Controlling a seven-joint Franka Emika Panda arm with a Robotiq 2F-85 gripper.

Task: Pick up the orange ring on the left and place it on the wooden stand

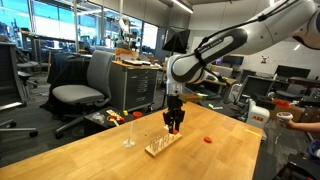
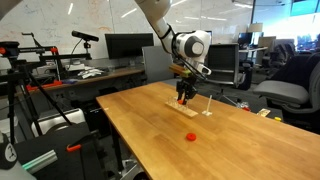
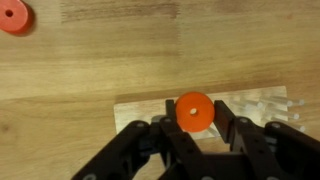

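Note:
The wooden stand's end [image 1: 172, 139] [image 3: 152, 110] nearest the second ring is just below my gripper, so next I will lower my gripper onto it and let go of the orange ring.
My gripper [image 1: 174, 126] hangs over the wooden stand [image 1: 160, 146], a small pale base with thin pegs near the table's middle; both also show in an exterior view, gripper [image 2: 184, 97] and stand [image 2: 178, 108]. In the wrist view the jaws are shut on an orange ring [image 3: 192, 112], held flat between the fingertips right above the stand [image 3: 258, 102]. A second orange ring [image 3: 13, 17] lies on the tabletop, apart from the stand, and shows in both exterior views [image 1: 208, 139] [image 2: 191, 135].
A thin pale upright object [image 1: 128, 135] stands on the table beside the stand. Office chairs [image 1: 82, 90], a cart [image 1: 135, 85] and desks with monitors [image 2: 125, 46] surround the table. A person's hand [image 1: 300, 125] is at the right edge of one exterior view.

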